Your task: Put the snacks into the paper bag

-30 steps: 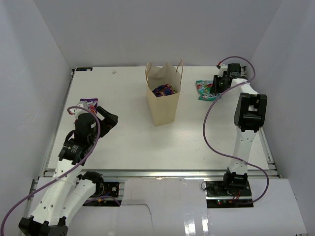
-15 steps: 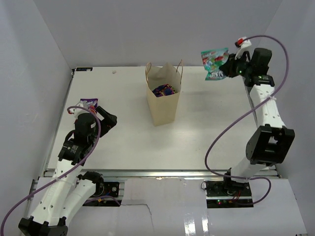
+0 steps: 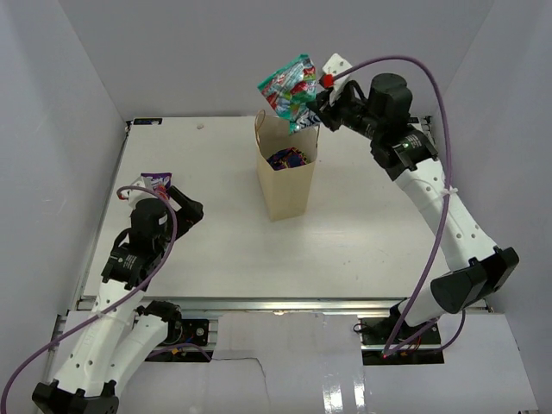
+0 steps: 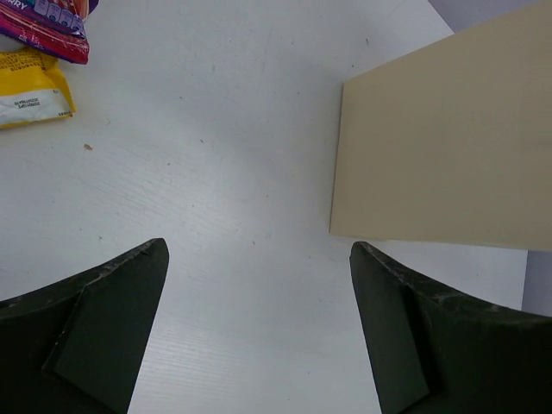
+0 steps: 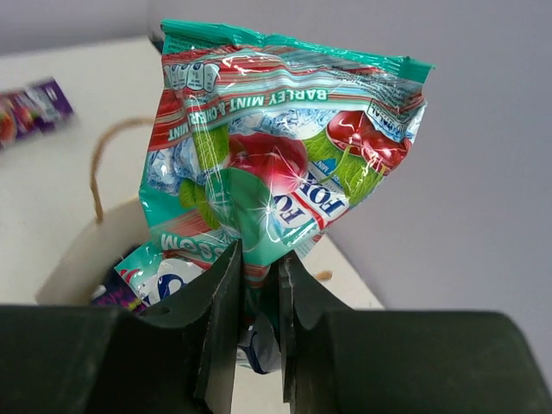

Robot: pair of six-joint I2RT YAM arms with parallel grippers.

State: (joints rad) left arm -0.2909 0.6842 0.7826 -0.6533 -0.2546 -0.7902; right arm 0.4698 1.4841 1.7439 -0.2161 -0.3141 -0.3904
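The teal-white packet still hangs above the paper bag's rim, so next my right gripper needs to lower and shift toward the bag's opening [image 3: 286, 150] [image 5: 114, 269], bringing the packet inside.
The tan paper bag [image 3: 286, 185] stands upright mid-table with dark purple snacks [image 3: 287, 158] inside. Just above its open top, my right gripper [image 3: 312, 108] is shut on a teal-white snack packet [image 3: 289, 84], which hangs in the air. In the right wrist view, the fingers pinch the packet [image 5: 276, 147] at its lower edge, at my right gripper [image 5: 259, 259], with the bag's rim and handle [image 5: 97, 177] below-left. My left gripper [image 3: 185, 211] rests open at the left, empty [image 4: 257, 250], facing the bag's side [image 4: 440, 147]. A purple packet [image 3: 156, 181] lies beside it.
In the left wrist view, a purple packet [image 4: 47, 21] and a small yellow packet [image 4: 30, 95] lie on the white table at the far left. White walls enclose the table on three sides. The right arm's purple cable loops above the right half.
My right arm has lifted the teal-white packet from the back right of the table and swung it left to above the bag's mouth. The left arm has stayed put.
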